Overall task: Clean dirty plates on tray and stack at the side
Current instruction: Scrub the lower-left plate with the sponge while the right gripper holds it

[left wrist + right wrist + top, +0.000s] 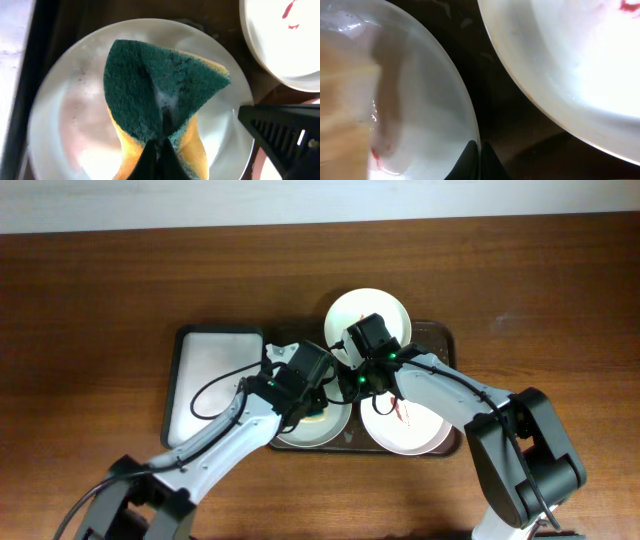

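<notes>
My left gripper should lift, then carry the sponge (160, 80) across and down onto the smaller white tray, because that tray is to the gripper's left in the overhead view.
The pale mint green plate (300, 435) lies at the front left of the dark tray (432, 332), wet and soapy. My left gripper (315, 408) is shut on a green and yellow sponge (160, 80) and holds it above this plate (65, 100). My right gripper (352, 385) is shut on the plate's right rim (420, 100), its fingers (479, 150) pinching the edge. The white plate (385, 305) lies at the tray's back, with red streaks (287, 10). The pinkish-white plate (415, 430) lies at the front right, also streaked red.
A smaller black-rimmed white tray (210, 370) sits just left of the dark tray. Bare wood-grain tabletop (90, 330) surrounds both trays. The two arms come close together above the dark tray's middle.
</notes>
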Robot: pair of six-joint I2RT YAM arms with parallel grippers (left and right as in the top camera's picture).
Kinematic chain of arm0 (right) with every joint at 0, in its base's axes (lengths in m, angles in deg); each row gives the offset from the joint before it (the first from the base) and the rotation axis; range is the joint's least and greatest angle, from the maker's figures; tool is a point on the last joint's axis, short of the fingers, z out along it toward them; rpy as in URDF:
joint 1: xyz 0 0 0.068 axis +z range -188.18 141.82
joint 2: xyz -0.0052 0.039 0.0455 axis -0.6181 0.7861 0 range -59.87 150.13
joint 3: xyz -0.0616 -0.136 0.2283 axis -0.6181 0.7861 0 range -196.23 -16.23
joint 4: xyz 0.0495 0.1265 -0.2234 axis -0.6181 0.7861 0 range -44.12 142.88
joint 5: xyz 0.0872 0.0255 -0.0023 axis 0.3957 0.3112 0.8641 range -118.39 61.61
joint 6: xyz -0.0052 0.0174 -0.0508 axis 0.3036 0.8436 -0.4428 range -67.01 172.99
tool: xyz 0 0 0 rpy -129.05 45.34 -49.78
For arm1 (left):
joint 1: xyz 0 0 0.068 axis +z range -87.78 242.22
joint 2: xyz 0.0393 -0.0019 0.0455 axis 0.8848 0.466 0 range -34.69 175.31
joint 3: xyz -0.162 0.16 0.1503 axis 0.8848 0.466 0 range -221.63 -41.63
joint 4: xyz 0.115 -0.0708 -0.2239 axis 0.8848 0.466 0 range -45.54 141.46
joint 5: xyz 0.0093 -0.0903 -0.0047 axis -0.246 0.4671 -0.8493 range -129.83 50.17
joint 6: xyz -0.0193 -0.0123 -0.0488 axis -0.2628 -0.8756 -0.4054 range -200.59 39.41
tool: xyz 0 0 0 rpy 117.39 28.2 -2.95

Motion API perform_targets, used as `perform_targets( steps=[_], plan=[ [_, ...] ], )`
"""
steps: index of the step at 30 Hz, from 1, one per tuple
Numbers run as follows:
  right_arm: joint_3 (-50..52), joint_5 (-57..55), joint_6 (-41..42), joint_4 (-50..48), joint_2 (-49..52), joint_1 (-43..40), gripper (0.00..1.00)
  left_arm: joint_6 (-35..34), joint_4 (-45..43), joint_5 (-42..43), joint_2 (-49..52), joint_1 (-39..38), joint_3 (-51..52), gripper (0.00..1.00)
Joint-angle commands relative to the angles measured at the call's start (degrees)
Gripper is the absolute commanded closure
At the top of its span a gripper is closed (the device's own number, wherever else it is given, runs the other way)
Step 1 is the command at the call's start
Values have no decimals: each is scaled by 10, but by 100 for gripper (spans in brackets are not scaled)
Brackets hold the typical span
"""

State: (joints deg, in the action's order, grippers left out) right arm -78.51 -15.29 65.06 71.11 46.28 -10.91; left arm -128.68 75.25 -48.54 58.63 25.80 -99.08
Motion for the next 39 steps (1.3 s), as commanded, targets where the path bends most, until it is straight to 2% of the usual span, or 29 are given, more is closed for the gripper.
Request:
perform_targets(
  steps=[1, 5, 11, 15, 18, 21, 25, 29, 34, 39],
  plan=[
    [-10, -3, 5, 1, 3, 5, 96, -16, -13, 8, 51, -3, -7, 100],
    [-10, -3, 5, 1, 3, 5, 96, -16, -26, -2, 78, -3, -7, 100],
    [-10, -3, 5, 1, 3, 5, 96, -15, 30, -180, 78, -3, -8, 100],
    [-10, -3, 5, 1, 3, 5, 96, 2, 44, -183, 65, -3, -19, 100],
    [-10, -3, 5, 1, 3, 5, 96, 2, 64, -171, 17, -3, -36, 100],
    [-10, -3, 5, 0, 3, 5, 96, 1, 59, -113, -36, -3, -38, 100],
    [-10, -3, 5, 0, 3, 5, 96, -35, 57, -27, -12, -3, -35, 100],
    [-10, -3, 5, 0, 3, 5, 96, -82, 57, 0, 40, -24, -35, 100],
    [-10, -3, 5, 0, 3, 5, 96, -97, 56, -16, 94, -62, -35, 100],
    [-10, -3, 5, 0, 3, 5, 96, -91, 83, -164, 102, -59, -35, 100]
  ],
)
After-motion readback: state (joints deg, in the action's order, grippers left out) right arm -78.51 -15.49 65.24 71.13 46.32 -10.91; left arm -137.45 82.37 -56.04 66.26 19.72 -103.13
